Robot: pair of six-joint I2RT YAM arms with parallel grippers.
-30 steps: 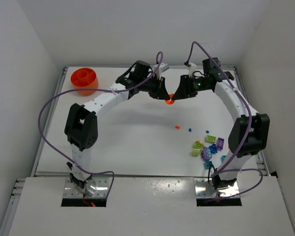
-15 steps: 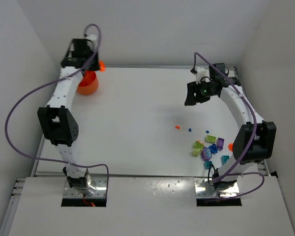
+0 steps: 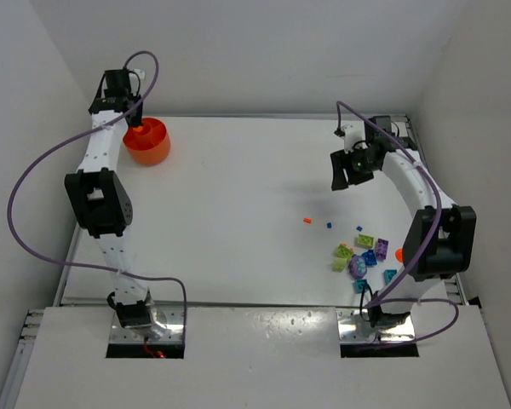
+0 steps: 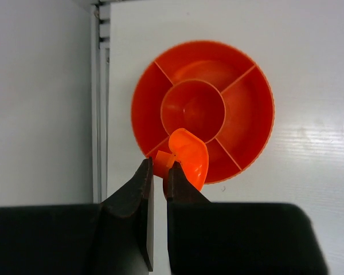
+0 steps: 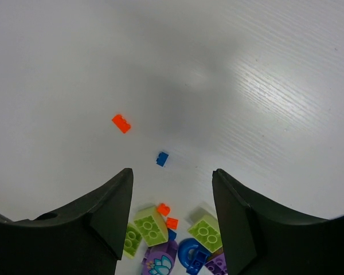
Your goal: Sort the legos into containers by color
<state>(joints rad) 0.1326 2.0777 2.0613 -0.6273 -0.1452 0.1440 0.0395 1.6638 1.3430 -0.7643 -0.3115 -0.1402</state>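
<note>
The robot's left hand needs to move away from the metal bar next, and then tilt over the orange bowl's open compartments [image 3: 147,137] [image 4: 199,113].
The orange bowl [image 4: 252,109], split into compartments, stands at the back left corner [image 3: 153,145]. My left gripper [image 4: 159,166] hangs over its near rim, shut on a curved orange lego [image 4: 189,153]; in the top view that gripper [image 3: 129,123] sits at the bowl's left edge. My right gripper [image 5: 172,175] is open and holds nothing, hovering at the right [image 3: 345,175] above the table. Below it lie a small orange brick [image 5: 121,123] and a tiny blue brick [image 5: 161,158]. The pile of legos [image 3: 362,256] holds lime green [image 5: 149,225], purple and blue pieces.
White walls close in the table at the back and on both sides. A metal rail [image 4: 100,86] runs along the left edge beside the bowl. An orange piece [image 3: 399,254] lies by the right arm's elbow, near the pile.
The two grippers met at mid-table around the orange lego. The left arm then swung it back left to over the bowl, while the right gripper opened and drew away to the right.
</note>
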